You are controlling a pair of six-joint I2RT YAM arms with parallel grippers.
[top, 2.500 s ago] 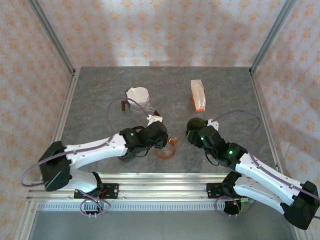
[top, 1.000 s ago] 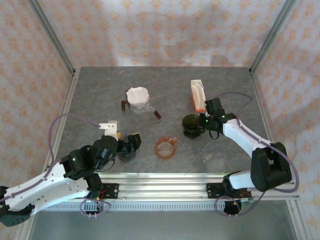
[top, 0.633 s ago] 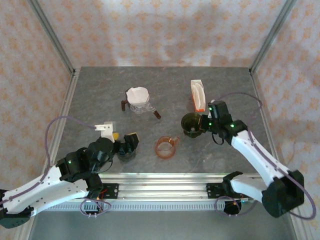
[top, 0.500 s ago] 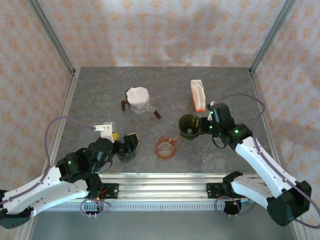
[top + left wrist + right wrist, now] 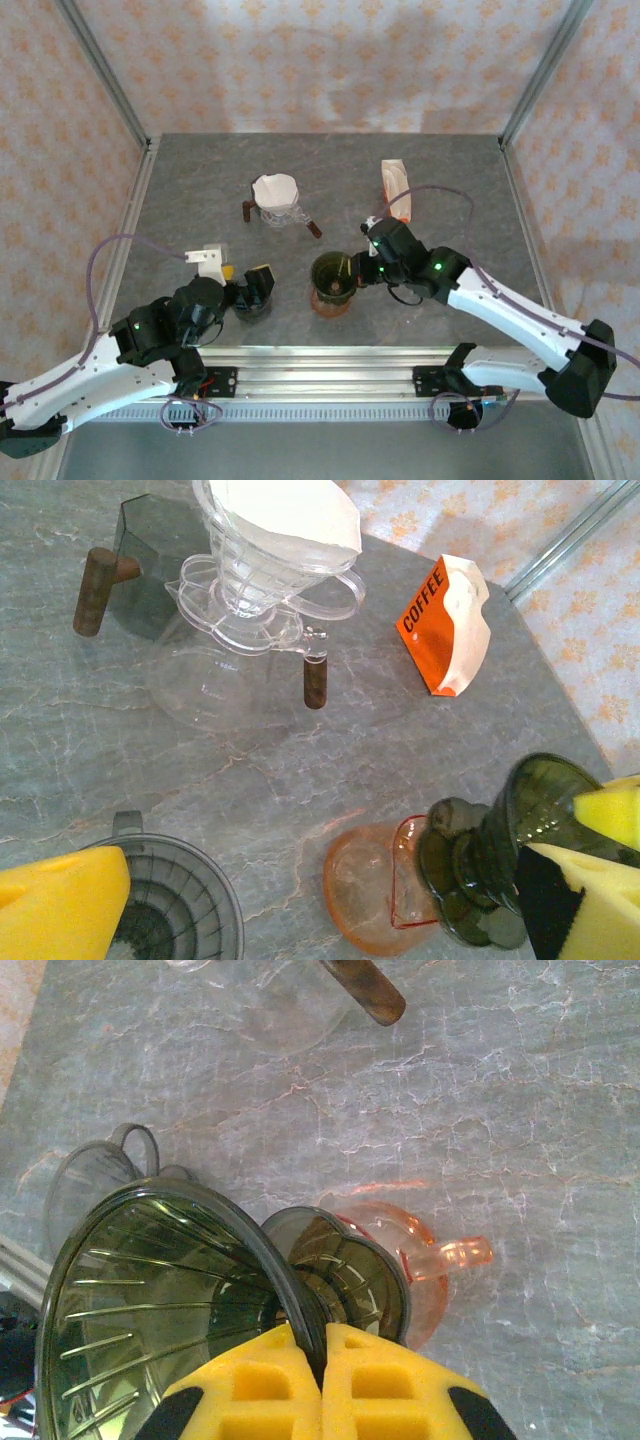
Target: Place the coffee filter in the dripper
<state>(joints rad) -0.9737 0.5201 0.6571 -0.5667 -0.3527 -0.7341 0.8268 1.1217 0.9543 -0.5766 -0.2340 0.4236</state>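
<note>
My right gripper holds the dark green dripper, which still hangs tilted, so I need to ease down and toward the grey ribbed dripper [image 5: 252,304] and set it onto the orange cup [image 5: 331,304] before I release.
The white coffee filter [image 5: 275,187] [image 5: 285,510] sits in a clear dripper [image 5: 262,585] on a glass carafe [image 5: 200,685] at the back of the table. My right gripper [image 5: 367,267] [image 5: 322,1360] is shut on the rim of a dark green dripper [image 5: 332,275] [image 5: 160,1300]. It holds that dripper tilted just above an orange cup [image 5: 331,304] [image 5: 425,1260]. My left gripper [image 5: 247,281] [image 5: 320,900] stands open over a grey ribbed dripper [image 5: 252,304] [image 5: 175,910], with nothing between its fingers.
A white and orange coffee bag [image 5: 396,186] [image 5: 445,625] lies at the back right. The carafe's brown handle [image 5: 365,990] points toward the table's middle. Metal frame posts stand at the back corners.
My right arm has carried the green dripper left, from beside the coffee bag to over the orange cup. The left arm has moved left and up.
</note>
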